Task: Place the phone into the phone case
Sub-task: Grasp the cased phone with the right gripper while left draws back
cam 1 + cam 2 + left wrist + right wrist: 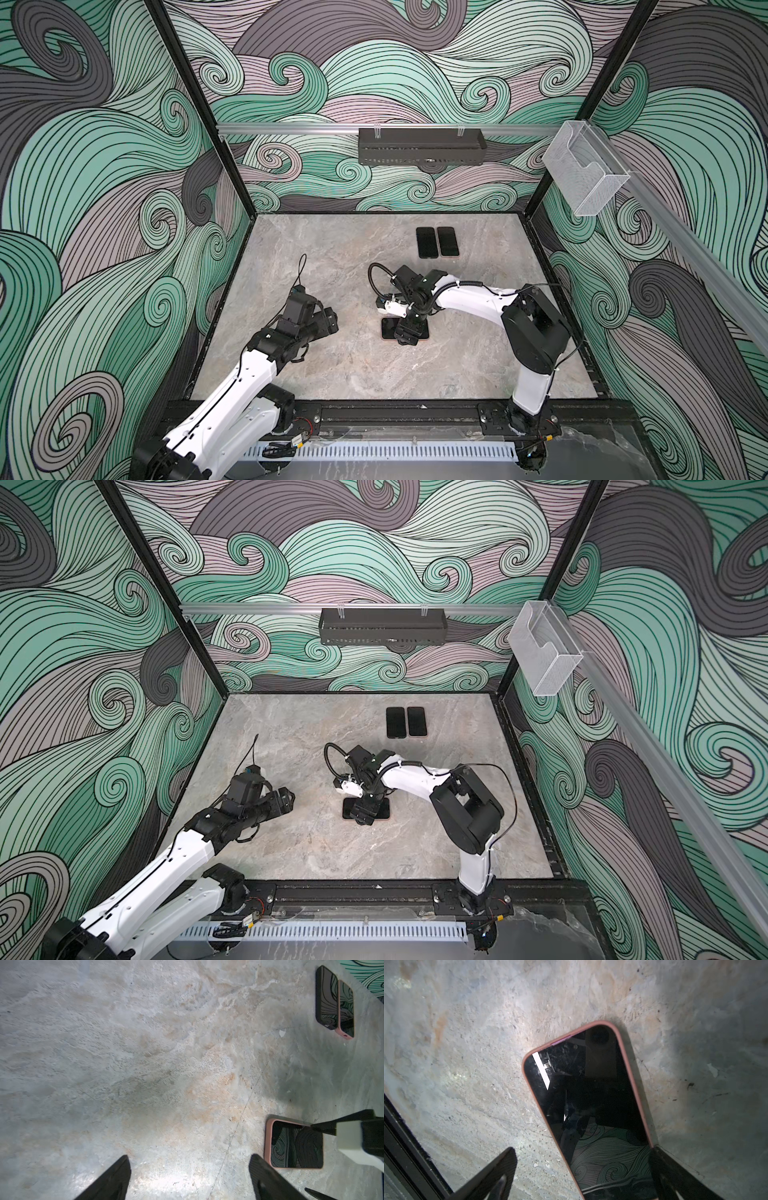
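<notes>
Next, my right gripper shifts outward and down until its fingers straddle the long sides of the phone below, since one fingertip overhangs the case's far edge.
A black-screened phone [591,1095] lies face up inside a pink phone case [600,1022] near the middle of the table; it also shows in both top views [388,328] [349,808]. My right gripper [582,1149] hovers just above the phone's one end, open. One finger stands off to the side over bare table and the other finger is beside the case's edge. My left gripper [189,1157] is open over bare table, to the left of the phone [295,1145] and apart from it [330,321].
Two more phones lie side by side at the back of the table, one in a black case [427,242] and one in a pink case [447,241]. A black tray [422,145] and a white wire-mesh bin [584,170] hang on the wall rails.
</notes>
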